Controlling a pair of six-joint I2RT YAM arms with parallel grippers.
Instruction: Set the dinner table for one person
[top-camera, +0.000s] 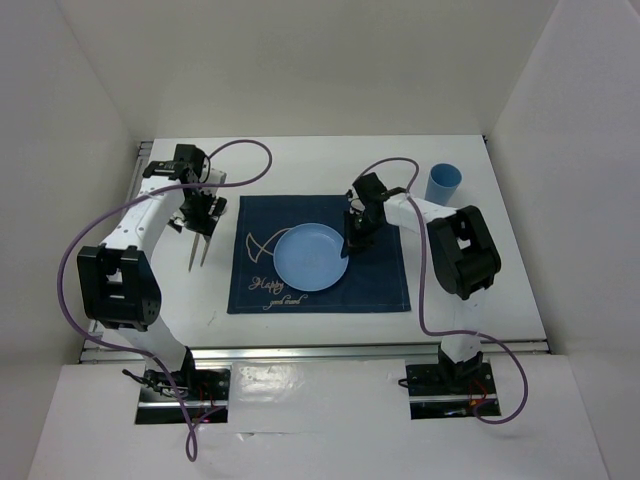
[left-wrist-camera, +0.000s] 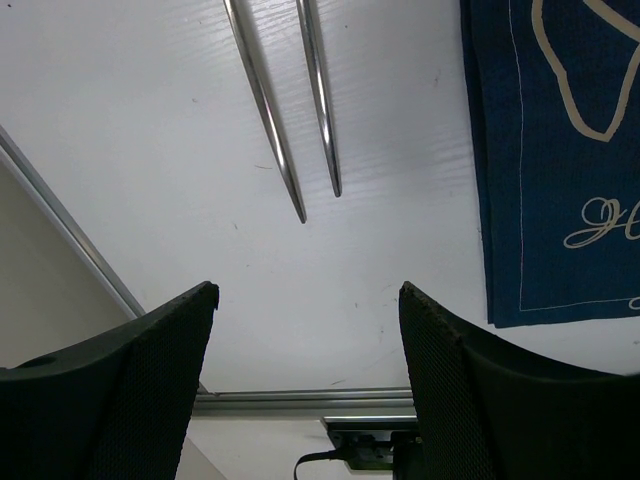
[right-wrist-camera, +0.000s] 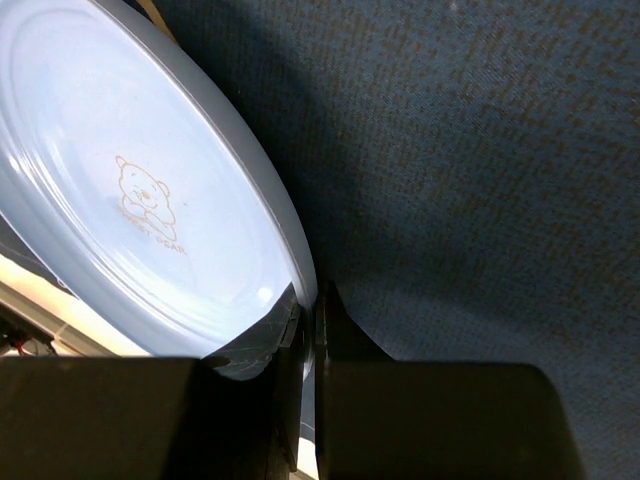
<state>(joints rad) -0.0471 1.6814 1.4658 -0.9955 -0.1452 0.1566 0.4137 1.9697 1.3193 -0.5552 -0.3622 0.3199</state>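
Observation:
Next I will lower my left gripper and reach outward onto the silver spoon's handle nearer the navy placemat (top-camera: 375, 285), since that handle lies below and outward of my open fingers.
The white dinner table (top-camera: 427, 276) carries a navy placemat (top-camera: 375, 285) with a gold fish drawing. A light blue plate (top-camera: 312, 257) sits over the mat's middle. My right gripper (top-camera: 354, 240) is shut on the plate's right rim. In the right wrist view the rim (right-wrist-camera: 290, 240) is pinched between the fingers (right-wrist-camera: 340, 340), above the mat (right-wrist-camera: 480, 150). A metal fork and a metal spoon (top-camera: 198, 247) lie on the table left of the mat. My left gripper (top-camera: 201, 212) is open and empty just behind them. In the left wrist view the fork and spoon (left-wrist-camera: 290, 120) lie beyond the gripper (left-wrist-camera: 308, 288).
A blue cup (top-camera: 441, 183) stands upright at the back right of the table. Silver rails (top-camera: 330, 349) edge the table, with one showing in the left wrist view (left-wrist-camera: 300, 400). White walls enclose the left, back and right sides. The placemat's left edge (left-wrist-camera: 560, 150) is right of the fork and spoon.

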